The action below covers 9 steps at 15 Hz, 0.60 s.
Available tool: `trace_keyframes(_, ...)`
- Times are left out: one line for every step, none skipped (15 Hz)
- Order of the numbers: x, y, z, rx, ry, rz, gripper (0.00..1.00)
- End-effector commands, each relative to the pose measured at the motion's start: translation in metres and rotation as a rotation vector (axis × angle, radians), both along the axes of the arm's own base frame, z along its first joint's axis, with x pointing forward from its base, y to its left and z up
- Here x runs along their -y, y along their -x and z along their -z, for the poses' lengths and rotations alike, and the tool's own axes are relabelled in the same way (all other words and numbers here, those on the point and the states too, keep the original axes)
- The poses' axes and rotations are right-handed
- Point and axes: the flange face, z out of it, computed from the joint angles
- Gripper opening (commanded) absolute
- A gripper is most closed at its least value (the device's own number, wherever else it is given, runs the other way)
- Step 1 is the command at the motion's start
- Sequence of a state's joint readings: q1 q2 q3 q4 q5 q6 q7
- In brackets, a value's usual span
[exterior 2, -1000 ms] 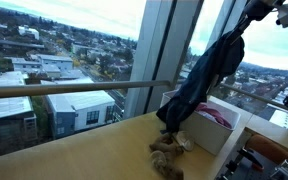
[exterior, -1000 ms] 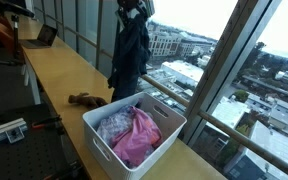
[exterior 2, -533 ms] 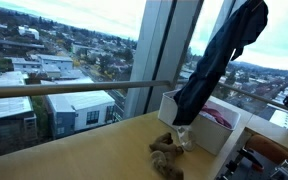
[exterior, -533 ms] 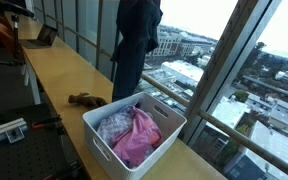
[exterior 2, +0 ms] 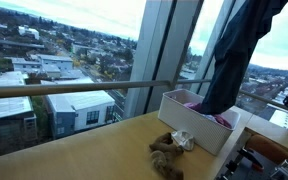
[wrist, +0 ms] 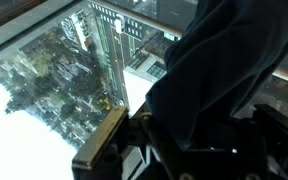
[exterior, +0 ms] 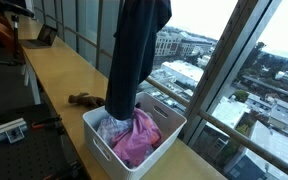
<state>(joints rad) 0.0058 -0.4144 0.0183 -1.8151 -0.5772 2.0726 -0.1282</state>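
Observation:
I will lower my gripper next, then carry it toward the windows over the open white bin and release, as most of the garment still hangs above the bin's rim.
A long dark navy garment point(exterior: 134, 55) hangs straight down from above the top edge of both exterior views, where my gripper is out of sight. Its lower end reaches the open white bin point(exterior: 96, 138), over the bin's back corner. In the wrist view my gripper point(wrist: 199, 140) is shut on the dark garment point(wrist: 224, 75), whose folds hide the fingertips. The bin point(exterior 2: 189, 122) holds a pink cloth point(exterior: 136, 142) and a pale patterned one point(exterior: 112, 126). From the other side the garment point(exterior 2: 239, 60) hangs over the bin's right half.
A brown crumpled item point(exterior: 84, 99) lies on the wooden counter point(exterior: 59, 70) beside the bin, with a pale scrap point(exterior 2: 181, 140) next to it. A laptop point(exterior: 46, 37) sits far down the counter. Tall windows and a rail point(exterior 2: 74, 88) line the counter's edge.
The hanging garment has risen and swung sideways, from beside the bin to over it. The gripper has left the top of both exterior views.

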Motion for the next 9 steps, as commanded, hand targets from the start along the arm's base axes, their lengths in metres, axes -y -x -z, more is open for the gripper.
trace_keyframes(0.006, 0.000, -0.007, -0.004, 0.011, 0.010, 0.00)
trace_keyframes(0.005, -0.002, 0.001, -0.010, 0.011, 0.011, 0.00)
trace_keyframes(0.004, -0.005, 0.016, -0.023, 0.011, 0.010, 0.00)
trace_keyframes(0.003, -0.007, 0.031, -0.039, 0.009, 0.009, 0.00)
trace_keyframes(0.003, -0.010, 0.052, -0.061, 0.004, 0.010, 0.00)
trace_keyframes(0.004, -0.012, 0.075, -0.084, -0.010, 0.006, 0.00)
trace_keyframes(0.004, -0.013, 0.104, -0.112, -0.029, 0.003, 0.00)
trace_keyframes(0.001, -0.013, 0.131, -0.137, -0.040, -0.002, 0.00)
trace_keyframes(-0.003, -0.011, 0.156, -0.159, -0.054, -0.009, 0.00)
